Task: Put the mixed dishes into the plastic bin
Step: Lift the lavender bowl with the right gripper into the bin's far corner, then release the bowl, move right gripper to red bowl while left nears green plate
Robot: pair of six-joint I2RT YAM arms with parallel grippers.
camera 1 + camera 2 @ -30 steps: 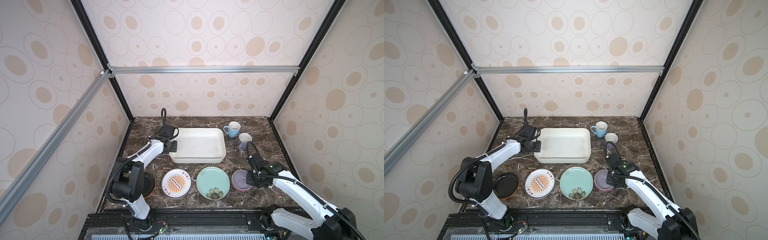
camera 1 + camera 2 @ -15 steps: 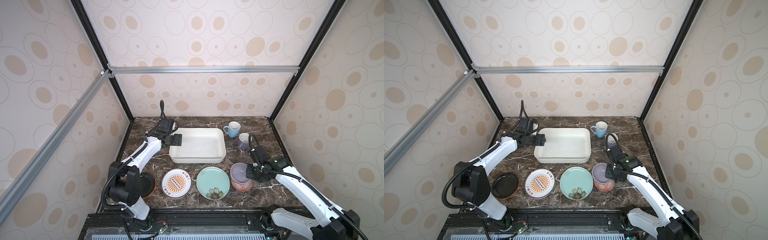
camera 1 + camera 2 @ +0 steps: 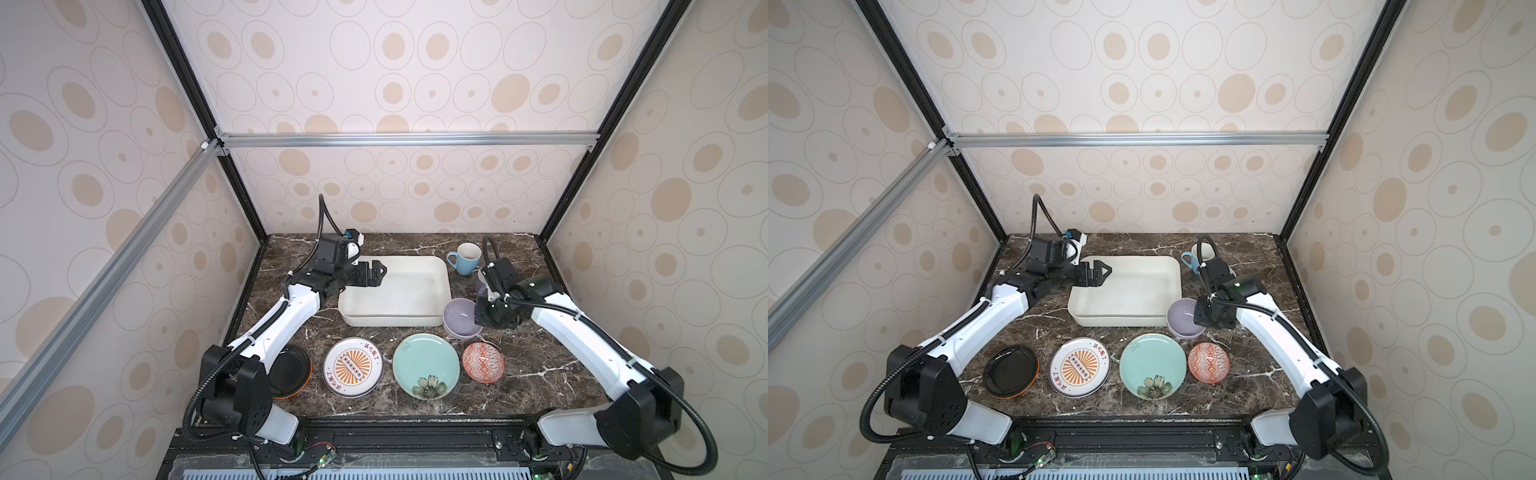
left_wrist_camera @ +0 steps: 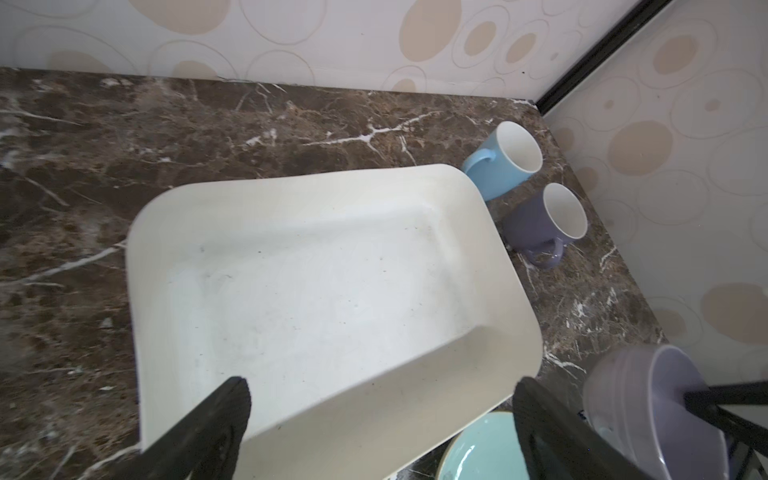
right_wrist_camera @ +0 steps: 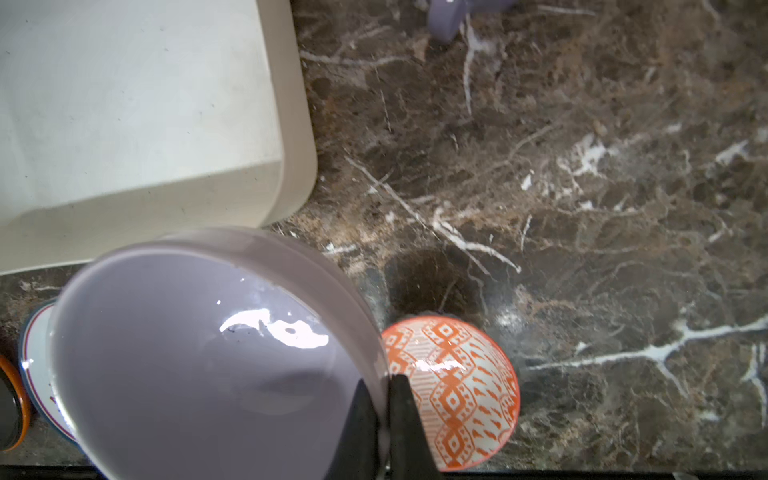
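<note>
I will next move the bowl in my right gripper outward and down to the bin's empty corner [image 3: 430,273] by the light blue mug, and I will release it there.
The white plastic bin [image 3: 390,321] [image 3: 1121,321] lies empty at mid-table. My right gripper [image 5: 384,380] [image 3: 478,318] is shut on the rim of a lavender bowl [image 5: 199,353] [image 3: 459,318], holding it tilted in the air just off the bin's near right corner. A red-patterned bowl [image 3: 483,360] [image 5: 453,390] sits on the table below it. My left gripper [image 4: 380,386] [image 3: 376,272] hovers open and empty over the bin's far left corner. In front of the bin lie a teal flowered plate [image 3: 426,365], a sunburst plate [image 3: 353,366] and a black plate with an orange rim [image 3: 291,372].
A light blue mug [image 3: 465,257] [image 4: 507,160] and a lavender mug [image 4: 548,224] stand to the right of the bin near the back wall. In both top views my right wrist hides most of the lavender mug. Enclosure walls close three sides of the marble table [image 3: 540,374].
My right gripper has lifted the lavender bowl out of the red-patterned bowl and carried it toward the bin. My left gripper has opened wide and risen over the bin's corner.
</note>
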